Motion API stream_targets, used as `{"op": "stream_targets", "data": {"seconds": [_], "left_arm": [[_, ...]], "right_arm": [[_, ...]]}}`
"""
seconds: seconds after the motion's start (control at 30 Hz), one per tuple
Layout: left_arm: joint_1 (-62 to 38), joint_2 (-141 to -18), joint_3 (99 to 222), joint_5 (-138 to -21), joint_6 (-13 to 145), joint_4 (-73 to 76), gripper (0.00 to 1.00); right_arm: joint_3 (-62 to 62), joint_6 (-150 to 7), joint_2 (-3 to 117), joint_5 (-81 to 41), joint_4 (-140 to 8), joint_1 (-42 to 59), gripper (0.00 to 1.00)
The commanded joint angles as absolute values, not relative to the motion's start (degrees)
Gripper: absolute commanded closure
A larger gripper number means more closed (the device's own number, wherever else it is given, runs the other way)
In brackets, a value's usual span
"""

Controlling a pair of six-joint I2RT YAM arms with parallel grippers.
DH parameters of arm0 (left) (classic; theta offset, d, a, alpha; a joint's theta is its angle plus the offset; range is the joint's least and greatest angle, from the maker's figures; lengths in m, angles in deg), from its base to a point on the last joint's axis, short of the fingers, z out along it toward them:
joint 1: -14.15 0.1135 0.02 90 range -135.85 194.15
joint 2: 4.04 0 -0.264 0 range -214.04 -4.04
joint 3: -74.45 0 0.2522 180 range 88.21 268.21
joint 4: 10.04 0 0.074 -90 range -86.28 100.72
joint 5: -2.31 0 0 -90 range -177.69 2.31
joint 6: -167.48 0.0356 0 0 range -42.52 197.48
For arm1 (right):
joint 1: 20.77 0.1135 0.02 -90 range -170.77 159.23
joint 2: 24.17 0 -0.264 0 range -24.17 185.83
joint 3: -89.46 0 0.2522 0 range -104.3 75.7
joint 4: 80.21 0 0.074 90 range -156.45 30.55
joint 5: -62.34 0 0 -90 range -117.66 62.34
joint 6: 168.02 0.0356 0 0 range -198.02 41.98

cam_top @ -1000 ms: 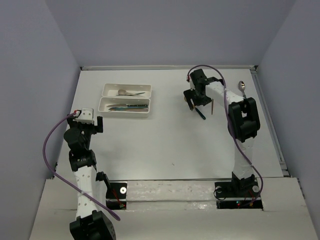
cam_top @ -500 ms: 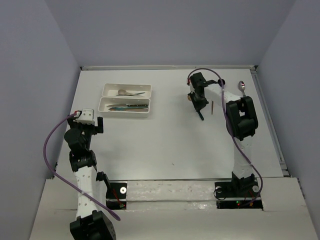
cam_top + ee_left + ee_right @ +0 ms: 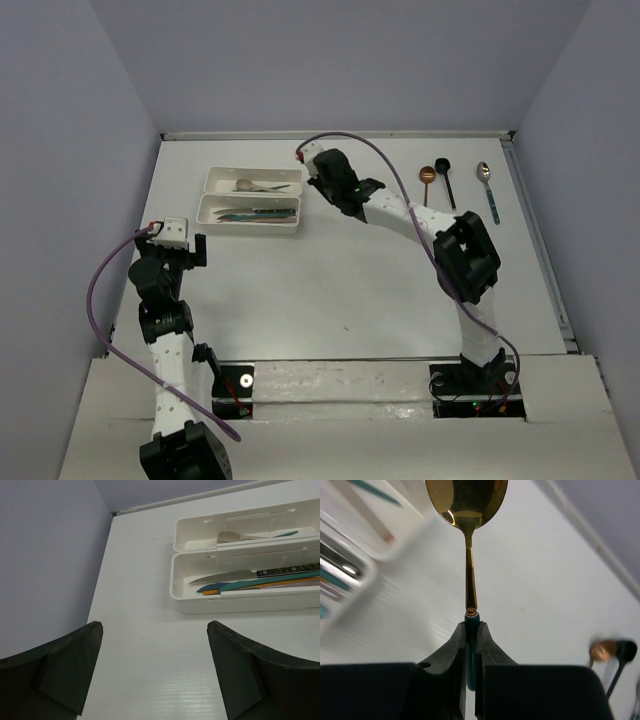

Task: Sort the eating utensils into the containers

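Next, my right gripper goes left in the top view and down and releases the gold spoon (image 3: 466,500) into the far container, because that container holds a beige spoon.
My right gripper (image 3: 471,625) is shut on the teal handle of a gold spoon (image 3: 466,500), which hangs in the air with its bowl pointing away. From above, the right gripper (image 3: 325,175) sits just off the right end of the two joined white containers (image 3: 207,196). The far container (image 3: 200,525) holds a beige spoon (image 3: 232,535). Several knives (image 3: 235,576) lie in the near one (image 3: 176,582). My left gripper (image 3: 155,627) stands open and empty over bare table, well short of the containers.
A copper spoon (image 3: 427,176), a black spoon (image 3: 445,172) and a silver spoon with a teal handle (image 3: 486,180) lie side by side at the far right of the table. Walls close the table at the back and on both sides.
The right gripper shut on the gold spoon at the right of the table, lifted it and swung it left to the containers' right end. The left arm stayed still.
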State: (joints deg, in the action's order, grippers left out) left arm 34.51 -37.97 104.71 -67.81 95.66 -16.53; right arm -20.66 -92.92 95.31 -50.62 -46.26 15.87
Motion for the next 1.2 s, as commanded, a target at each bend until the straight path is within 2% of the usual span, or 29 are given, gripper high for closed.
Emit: {"op": "stream_targets", "data": {"seconds": [0.0,0.03,0.13,0.27,0.37,0.67,0.8,0.83,0.87,1.03,1.17], "left_arm": [[34.81,-36.83,104.21,-67.73,96.29,-19.49,0.01],[34.9,-36.83,104.12,-67.82,96.38,-19.49,0.01],[34.81,-36.83,104.12,-67.91,96.38,-19.57,0.01],[34.81,-37.09,104.03,-67.65,96.47,-19.66,0.01],[34.81,-37.79,104.03,-66.94,96.56,-19.75,0.01],[34.81,-38.85,104.3,-66.68,96.47,-19.84,0.01],[34.81,-38.93,104.3,-66.77,96.47,-19.93,0.01],[34.81,-39.02,104.3,-66.77,96.47,-19.93,0.01],[34.81,-39.02,104.3,-66.77,96.38,-20.01,0.01],[34.81,-39.02,104.21,-66.77,96.56,-20.01,0.01],[34.81,-38.85,104.21,-66.85,96.56,-20.01,0.01]], "right_arm": [[-26.49,-104.56,93.74,-47.63,-78.46,22.73,1.0],[-29.82,-104.22,96.48,-45.44,-78.4,22.74,1.0],[-52.7,-103.34,109.1,-40.96,-72.8,23.87,1.0],[-65.26,-105.96,121.54,-37.68,-68.38,25.11,1.0],[-67.65,-108.78,124.98,-37.85,-68.38,25.11,1.0],[-61.68,-113.18,125.16,-34.43,-60.92,25.11,1.0],[-59.48,-113.44,123.31,-34.16,-59.86,25.11,0.71],[-59.48,-113.53,122.96,-34.6,-59.68,25.11,0.46],[-59.48,-113.53,122.7,-35.73,-59.51,25.11,0.38],[-59.3,-113.45,119.63,-40.21,-59.15,25.11,0.36],[-57.81,-109.86,112.44,-45.3,-59.33,25.11,0.35]]}}
